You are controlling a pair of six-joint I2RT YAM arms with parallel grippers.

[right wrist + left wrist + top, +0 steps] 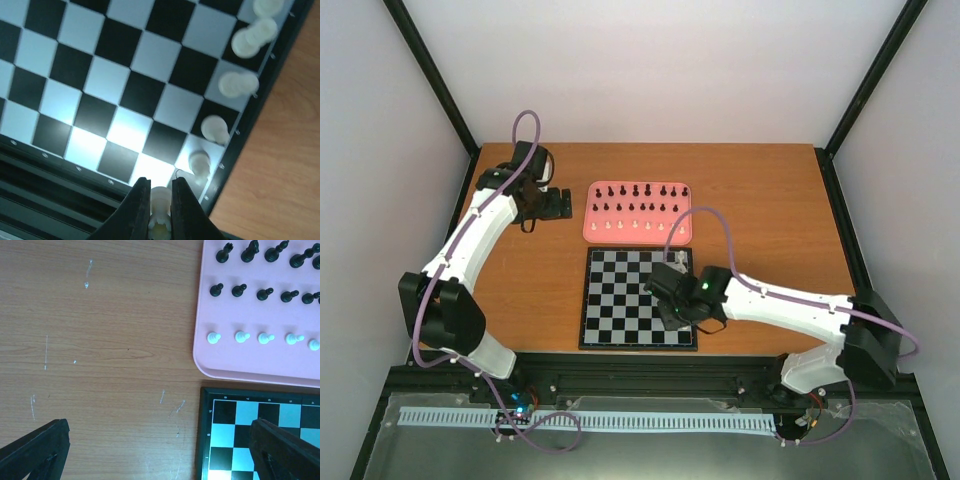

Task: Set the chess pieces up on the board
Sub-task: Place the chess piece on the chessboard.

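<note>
The notched cream-white piece should go down onto the board's near corner square (684, 338) (188, 183) next, with my right gripper turning slightly, because that square at the end of the line of cream-white pieces is empty.
My right gripper (160, 220) is shut on a cream-white piece (160, 202) with a notched top, held low over the near right corner of the board (125, 65). Several cream-white pieces (215, 128) stand in a line along that board edge. In the top view the right gripper (672, 312) is over the board (620, 300). Black pieces (240, 290) and white pawns (241, 336) stand in rows on the pink tray (250, 365). My left gripper (160, 460) is open and empty over bare table, left of the board's corner (225, 440).
The pink tray (595, 235) lies just behind the board. The left gripper (552, 205) hovers left of the tray. The wooden table (760, 200) is walled by a black frame and white panels. A metal rail runs along the near edge.
</note>
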